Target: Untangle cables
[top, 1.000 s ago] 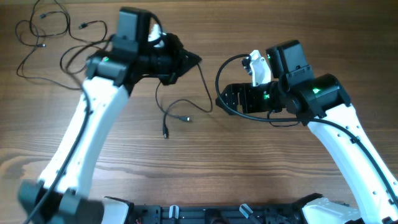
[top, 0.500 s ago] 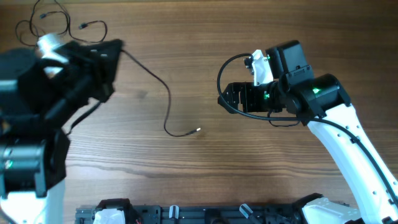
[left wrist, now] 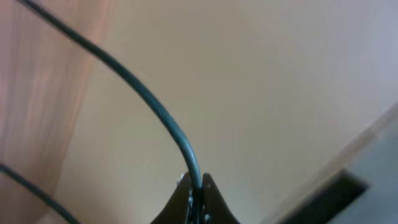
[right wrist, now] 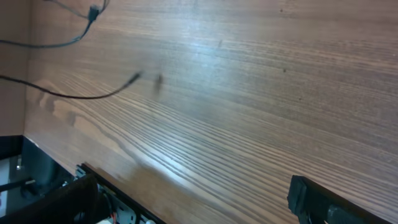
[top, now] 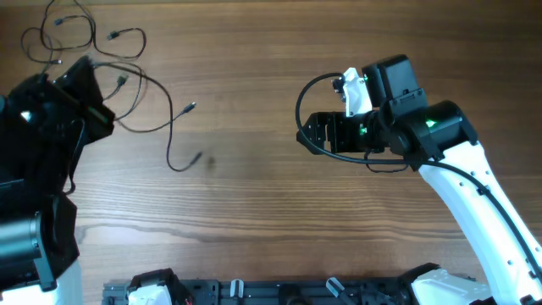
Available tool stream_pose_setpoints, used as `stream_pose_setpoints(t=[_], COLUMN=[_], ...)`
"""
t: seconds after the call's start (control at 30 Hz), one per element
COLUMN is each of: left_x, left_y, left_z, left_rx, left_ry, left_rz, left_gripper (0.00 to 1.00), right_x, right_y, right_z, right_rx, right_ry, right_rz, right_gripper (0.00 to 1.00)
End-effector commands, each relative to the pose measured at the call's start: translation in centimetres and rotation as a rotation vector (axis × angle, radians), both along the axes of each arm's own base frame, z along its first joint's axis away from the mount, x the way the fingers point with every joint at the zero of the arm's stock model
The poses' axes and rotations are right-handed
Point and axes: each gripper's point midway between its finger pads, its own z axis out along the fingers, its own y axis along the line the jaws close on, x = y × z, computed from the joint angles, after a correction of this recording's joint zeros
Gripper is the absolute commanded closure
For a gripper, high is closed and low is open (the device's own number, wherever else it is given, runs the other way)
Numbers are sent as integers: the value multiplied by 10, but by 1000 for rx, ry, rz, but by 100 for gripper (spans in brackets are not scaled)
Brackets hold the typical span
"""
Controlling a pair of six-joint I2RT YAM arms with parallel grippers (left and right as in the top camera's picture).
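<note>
The held cable hangs across the looped cables. Next my left gripper draws it back from them, then lowers it toward the near wood to release.
Several thin black cables (top: 80,38) lie looped at the table's far left. One loose strand (top: 165,127) trails right from my left arm, with plug ends near the middle left. My left gripper (top: 89,89) is raised at the far left and is shut on a black cable (left wrist: 155,102); its fingertips (left wrist: 196,186) pinch the cable in the left wrist view. My right gripper (top: 309,135) hovers right of centre, open and empty. In the right wrist view one fingertip (right wrist: 311,199) shows over bare wood, and a strand with a plug (right wrist: 93,93) lies far off.
The thick black cord (top: 309,93) of the right arm loops beside its gripper. The table's front edge with black hardware (top: 254,292) runs along the bottom. The wooden table (top: 254,212) lies between the two arms.
My left arm has swung far to the left and risen toward the camera, dragging a cable strand from the table's middle to the left. The right arm has not moved.
</note>
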Motion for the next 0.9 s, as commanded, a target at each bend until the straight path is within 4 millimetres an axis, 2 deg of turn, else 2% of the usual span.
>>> stream_pose_setpoints(t=[0.0,0.3,0.43,0.5,0.57,0.63,0.87], left_x=[-13,-14,-13,-12,-17,-25,-45], left_y=[39,97,117,140,161,180,221], left_z=[-20,-41,-52,-63,-77,-94,-140], left_rx=[-142,4,74,177,209,181,8], left_ry=[75,159,225,312,389,462,585], left_rz=[303,621,668,675,709,753,892], left_gripper=[96,96,96,96,96,96,96], right_x=[3,-1,-1,-1,-1,-1,-1], right_y=[0,-2,-2,-2,-1,-1,-2], right_z=[0,-4,-4,-4,-3,-3,-4], right_rx=[-8,-19,-19,-19,-18,-18,-20], right_ry=[-3,22,22,21,18,19,25], right_rz=[-9,-7,-7,-7,-7,-8,-8], right_gripper=[0,0,0,0,0,0,0])
